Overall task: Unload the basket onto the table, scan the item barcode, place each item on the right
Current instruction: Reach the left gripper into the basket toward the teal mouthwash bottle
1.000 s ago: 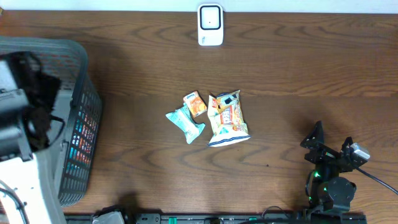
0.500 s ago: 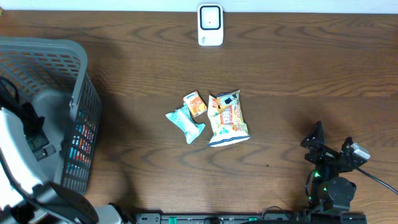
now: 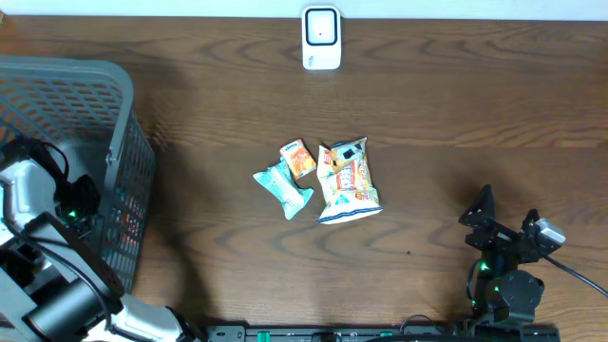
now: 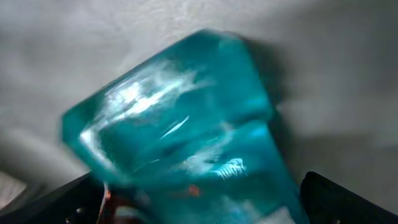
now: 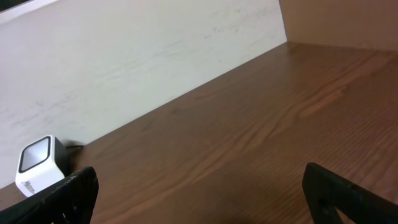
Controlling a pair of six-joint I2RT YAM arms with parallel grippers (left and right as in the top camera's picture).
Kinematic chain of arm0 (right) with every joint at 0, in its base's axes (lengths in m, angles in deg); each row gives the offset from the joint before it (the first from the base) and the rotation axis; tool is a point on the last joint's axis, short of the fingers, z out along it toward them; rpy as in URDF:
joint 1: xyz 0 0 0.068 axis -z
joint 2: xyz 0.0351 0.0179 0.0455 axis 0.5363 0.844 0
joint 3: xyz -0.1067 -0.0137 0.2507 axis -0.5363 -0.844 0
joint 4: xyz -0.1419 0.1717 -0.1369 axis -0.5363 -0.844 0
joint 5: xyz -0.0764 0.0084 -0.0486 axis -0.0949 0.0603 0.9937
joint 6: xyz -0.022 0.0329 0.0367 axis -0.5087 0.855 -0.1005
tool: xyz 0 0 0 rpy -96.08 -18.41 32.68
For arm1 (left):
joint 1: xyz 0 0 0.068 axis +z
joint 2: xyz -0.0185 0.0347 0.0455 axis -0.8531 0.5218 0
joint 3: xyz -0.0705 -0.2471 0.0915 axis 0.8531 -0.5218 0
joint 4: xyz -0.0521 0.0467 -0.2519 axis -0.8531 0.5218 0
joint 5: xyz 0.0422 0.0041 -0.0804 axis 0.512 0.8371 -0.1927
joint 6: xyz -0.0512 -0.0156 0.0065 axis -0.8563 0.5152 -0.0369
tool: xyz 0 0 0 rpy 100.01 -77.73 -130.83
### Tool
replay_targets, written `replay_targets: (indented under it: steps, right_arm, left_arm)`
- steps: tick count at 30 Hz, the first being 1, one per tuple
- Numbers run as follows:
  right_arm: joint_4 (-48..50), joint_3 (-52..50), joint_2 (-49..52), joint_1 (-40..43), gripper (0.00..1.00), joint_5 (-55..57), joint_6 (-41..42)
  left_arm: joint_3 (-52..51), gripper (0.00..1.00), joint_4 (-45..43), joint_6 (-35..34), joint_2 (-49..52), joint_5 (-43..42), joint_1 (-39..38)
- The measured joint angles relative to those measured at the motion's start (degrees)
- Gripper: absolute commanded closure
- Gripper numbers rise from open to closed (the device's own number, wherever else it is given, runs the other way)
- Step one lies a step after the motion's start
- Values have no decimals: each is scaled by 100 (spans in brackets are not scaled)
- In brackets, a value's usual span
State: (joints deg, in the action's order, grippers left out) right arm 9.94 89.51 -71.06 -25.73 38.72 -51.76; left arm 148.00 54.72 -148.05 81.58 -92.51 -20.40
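The robot's left gripper will next go down a little and close across the teal item's body, which is below it, because its open fingers are already on both sides of the item's body.
Three snack items lie mid-table: a teal packet, a small orange box and a chip bag. The white barcode scanner stands at the far edge, and shows again as the scanner at the left of the right wrist view. My left arm reaches into the grey basket. There my left gripper stands open, with a blurred teal bottle filling the space between its wide jaws; whether they touch it I cannot tell. My right gripper rests open and empty at the near right.
The basket takes up the table's left side, with colourful packets showing through its mesh wall. A pale wall runs behind the far table edge. Bare brown wood lies between the items and the right arm.
My left arm has swung away from the camera and down into the basket, uncovering its rim. The table items and the right arm have not moved.
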Motion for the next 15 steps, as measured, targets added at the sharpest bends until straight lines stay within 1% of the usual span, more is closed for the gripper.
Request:
replay_targets:
  steps: [6, 7, 8, 9, 10, 13, 14, 15]
  right_arm:
    - [0, 0, 0, 0, 1, 0, 0]
    - [0, 2, 0, 0, 1, 0, 2]
    - [-2, 0, 2, 0, 1, 0, 0]
    - [0, 0, 0, 0, 1, 0, 0]
    - [0, 0, 0, 0, 1, 0, 0]
    - [-2, 0, 0, 0, 1, 0, 2]
    - [0, 0, 0, 0, 1, 0, 0]
    - [-2, 0, 0, 0, 1, 0, 0]
  left_arm:
    - [-411, 1, -625, -15, -50, -42, -7]
    - [-479, 5, -737, -15, -87, -39, -11]
    - [-527, 14, -815, -15, -114, -35, -11]
    - [-581, 27, -903, -13, -149, -26, -11]
    - [-621, 32, -975, -39, -184, -4, -13]
    - [-649, 43, -1025, -98, -212, 199, -20]
    - [-649, 51, -1032, -90, -212, 262, -9]
    - [-649, 53, -1080, -2, -223, 358, -7]
